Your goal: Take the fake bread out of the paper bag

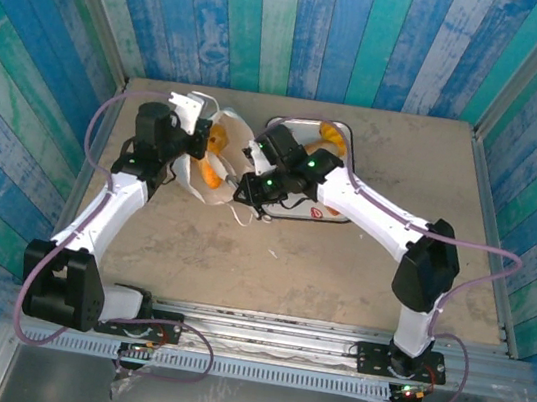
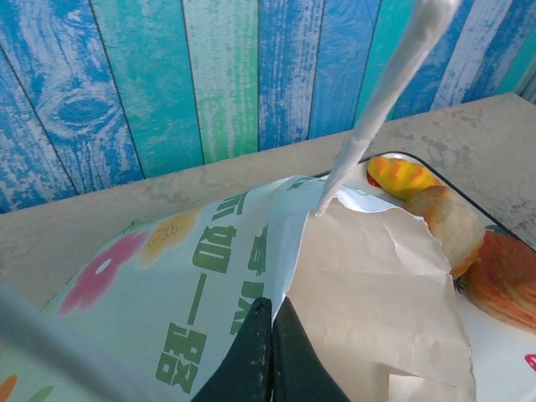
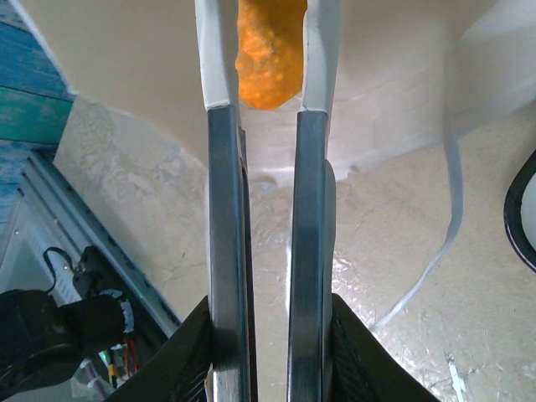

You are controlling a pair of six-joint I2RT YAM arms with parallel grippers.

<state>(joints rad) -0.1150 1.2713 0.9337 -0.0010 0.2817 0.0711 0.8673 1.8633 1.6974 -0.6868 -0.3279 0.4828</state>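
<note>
My right gripper should leave the bag, lower the bread onto the near part of the tray below it and release the bread.
The white paper bag [image 1: 196,165] lies on its side left of the tray, its mouth open to the right. My left gripper [image 2: 272,308] is shut on the edge of the paper bag [image 2: 209,268] and holds the mouth up. My right gripper [image 3: 270,311] is shut on the two arms of the metal tongs [image 3: 224,209]. The tong tips pinch an orange piece of fake bread [image 3: 270,50] at the bag's mouth. Orange fake bread [image 1: 213,179] shows inside the bag. More fake bread [image 2: 452,222] lies on the tray.
The white tray [image 1: 333,211] sits right of the bag, with pastries [image 1: 331,136] at its far end. A loose white bag handle [image 3: 444,218] trails on the tabletop. Blue plank walls close in the table's back and sides.
</note>
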